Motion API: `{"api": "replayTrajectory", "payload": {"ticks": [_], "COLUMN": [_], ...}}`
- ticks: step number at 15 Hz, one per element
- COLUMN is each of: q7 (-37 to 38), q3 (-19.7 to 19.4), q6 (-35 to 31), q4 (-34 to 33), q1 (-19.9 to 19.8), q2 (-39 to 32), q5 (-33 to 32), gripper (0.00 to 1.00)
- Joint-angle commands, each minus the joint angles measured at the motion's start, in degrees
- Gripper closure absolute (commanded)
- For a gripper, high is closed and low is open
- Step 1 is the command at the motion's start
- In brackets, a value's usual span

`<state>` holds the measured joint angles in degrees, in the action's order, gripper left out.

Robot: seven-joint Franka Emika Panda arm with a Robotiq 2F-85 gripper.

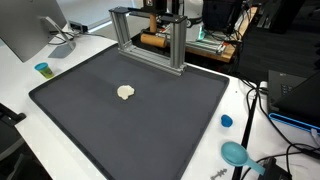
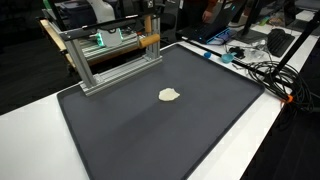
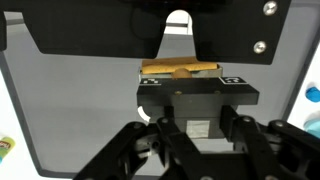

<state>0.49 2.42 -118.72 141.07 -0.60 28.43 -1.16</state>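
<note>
The wooden bar still sticks out from the aluminium frame. So the bar goes with my gripper into the space beneath the black board next, and my gripper lets go.
My gripper (image 3: 197, 135) fills the bottom of the wrist view as black linkages on either side of a dark block with a grey label. The fingers are closed on the dark block. Just beyond it lies a wooden bar (image 3: 180, 69). In both exterior views the wooden bar (image 1: 152, 40) (image 2: 148, 41) sits at an aluminium frame (image 1: 150, 35) (image 2: 100, 55) on the back edge of a dark mat (image 1: 150, 130) (image 2: 150, 140). The arm stands above and behind the frame, mostly cut off. A small cream lump (image 1: 125, 92) (image 2: 169, 95) lies alone on the mat, far from the gripper.
The mat lies on a white table. A small teal cup (image 1: 42, 69) and a monitor (image 1: 30, 30) stand to one side. A blue cap (image 1: 226, 121), a teal round object (image 1: 236, 153) and tangled cables (image 2: 260, 65) lie on the opposite side.
</note>
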Motion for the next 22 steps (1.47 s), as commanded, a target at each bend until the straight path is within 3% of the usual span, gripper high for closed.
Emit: {"api": "replayTrajectory", "payload": {"ticks": [1,12,17,20,21,22], "q7": [-0.9,-8.8,-8.5,-3.8,-3.2,-1.8], "q3": [-1.4,-4.0,-4.8,-3.8,-3.9,-3.6], "q6": [0.1,0.1,1.2,0.4,0.8,1.1], "q4": [1.2,9.2,10.7,11.3,11.1,10.7], "q1": [-0.1,0.5,1.2,-0.4,-0.2,-0.4], "q2": [1.1,9.3,11.1,10.9,10.4,10.1], "q5": [-0.9,-2.0,0.1,-0.1,0.4,0.3], "gripper": [0.79,0.79,0.79,0.79,0.32,0.28]}}
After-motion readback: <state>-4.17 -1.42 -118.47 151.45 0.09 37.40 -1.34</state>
